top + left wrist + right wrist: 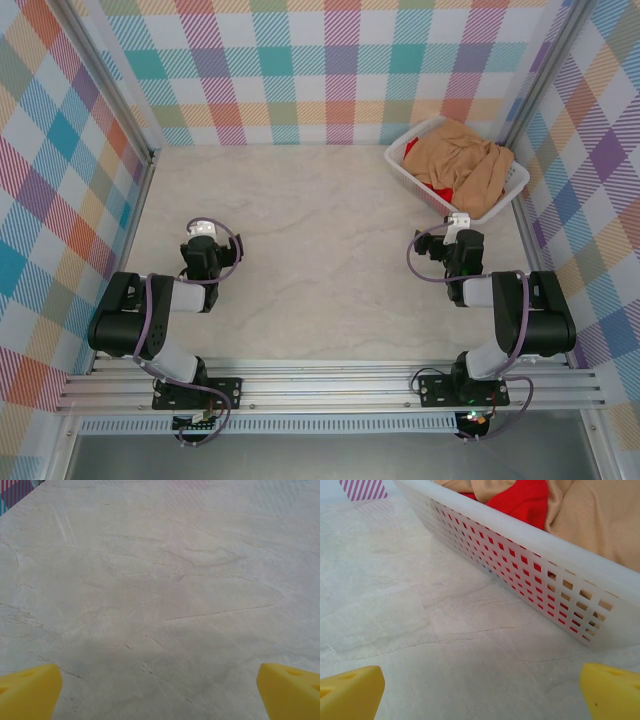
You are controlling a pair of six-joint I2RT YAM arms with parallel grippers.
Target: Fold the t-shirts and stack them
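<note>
The tan t-shirt lies outward behind the basket's side, so my right gripper rises over the basket's rim next, reaches outward and lowers onto the tan t-shirt's middle (463, 166).
A tan t-shirt (462, 160) lies crumpled on top of a red t-shirt (437, 190) inside the white basket (405, 170) at the back right. In the right wrist view the tan t-shirt (600, 520) and red t-shirt (522, 500) show above the basket's wall (555, 555). My right gripper (458, 222) sits just in front of the basket, open, its yellow fingertips (350, 692) wide apart over bare table. My left gripper (203, 232) rests at the left of the table, open with nothing between its fingertips (27, 690).
The pale marble-look table (320, 250) spreads between the two arms. Plaid walls enclose the left, back and right sides. An aluminium rail (330, 385) runs along the near edge under the arm bases.
</note>
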